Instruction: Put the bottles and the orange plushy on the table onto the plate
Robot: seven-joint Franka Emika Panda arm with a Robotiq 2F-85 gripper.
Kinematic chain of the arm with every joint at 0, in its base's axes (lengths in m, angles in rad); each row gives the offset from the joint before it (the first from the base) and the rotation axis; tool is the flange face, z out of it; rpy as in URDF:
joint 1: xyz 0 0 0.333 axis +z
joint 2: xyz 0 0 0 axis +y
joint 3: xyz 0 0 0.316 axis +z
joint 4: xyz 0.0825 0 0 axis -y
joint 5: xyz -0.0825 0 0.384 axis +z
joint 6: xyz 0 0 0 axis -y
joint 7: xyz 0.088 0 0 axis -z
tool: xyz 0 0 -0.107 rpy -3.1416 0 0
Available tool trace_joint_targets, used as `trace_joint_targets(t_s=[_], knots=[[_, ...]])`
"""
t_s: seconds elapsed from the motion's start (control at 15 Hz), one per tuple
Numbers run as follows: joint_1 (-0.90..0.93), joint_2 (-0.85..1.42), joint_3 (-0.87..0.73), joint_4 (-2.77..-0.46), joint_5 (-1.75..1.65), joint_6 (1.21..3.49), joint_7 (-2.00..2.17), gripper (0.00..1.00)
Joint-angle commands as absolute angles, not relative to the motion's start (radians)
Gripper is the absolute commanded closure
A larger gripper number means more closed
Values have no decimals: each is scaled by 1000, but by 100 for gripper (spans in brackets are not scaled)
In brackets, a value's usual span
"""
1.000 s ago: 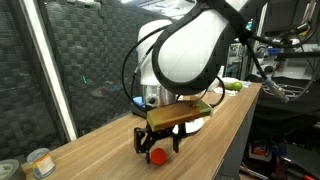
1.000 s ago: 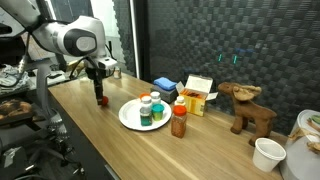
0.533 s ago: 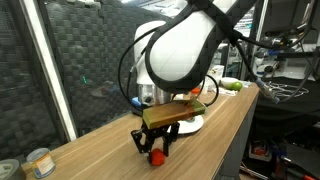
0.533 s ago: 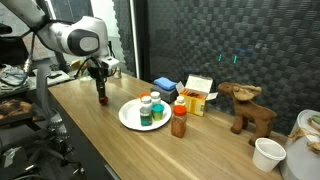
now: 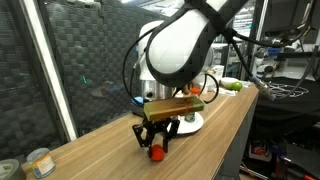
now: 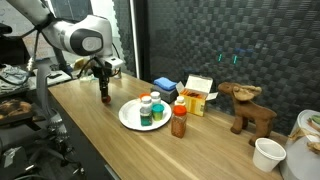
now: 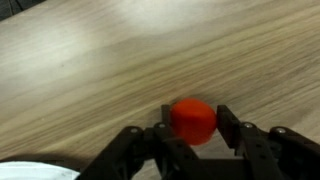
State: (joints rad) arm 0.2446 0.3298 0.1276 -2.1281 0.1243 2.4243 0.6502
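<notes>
The plushy goes up and over the plate's bare side next, then down for my gripper to release it. The plate lies to my gripper's left in the wrist view.
The orange plushy is a small round red-orange ball resting on the wood-grain table. My gripper is shut on it, one black finger pressed against each side. In both exterior views the gripper points straight down at the table with the plushy between its tips. The white plate lies to the side of the gripper. Several small containers stand on it, one with a green lid. An orange bottle stands on the table just beside the plate.
Behind the plate are a blue block, an orange-and-white box and a plush animal figure. A white cup stands near the far end. A tin can sits at the table's other end. The plate's rim is close by.
The jaws have closed from wide open onto the orange plushy. The gripper has shifted slightly toward the plate.
</notes>
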Motion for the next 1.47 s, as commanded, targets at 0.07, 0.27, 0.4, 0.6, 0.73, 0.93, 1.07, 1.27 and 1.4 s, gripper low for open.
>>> trace_joint_targets(t_s=[0.07, 0.27, 0.4, 0.6, 0.73, 0.93, 1.07, 1.27, 1.4], knots=[[194, 224, 130, -2176, 239, 2464, 595, 75], [151, 170, 117, -2193, 325, 2497, 575, 75], [127, 169, 94, -2171, 338, 2480, 588, 75], [97, 209, 54, -2117, 313, 2440, 616, 75], [81, 233, 31, -2091, 309, 2417, 626, 75], [65, 272, 8, -2055, 307, 2371, 629, 75], [60, 295, 2, -2031, 306, 2338, 627, 75], [58, 329, -2, -1996, 308, 2296, 625, 75], [58, 349, -2, -1973, 308, 2264, 624, 75]])
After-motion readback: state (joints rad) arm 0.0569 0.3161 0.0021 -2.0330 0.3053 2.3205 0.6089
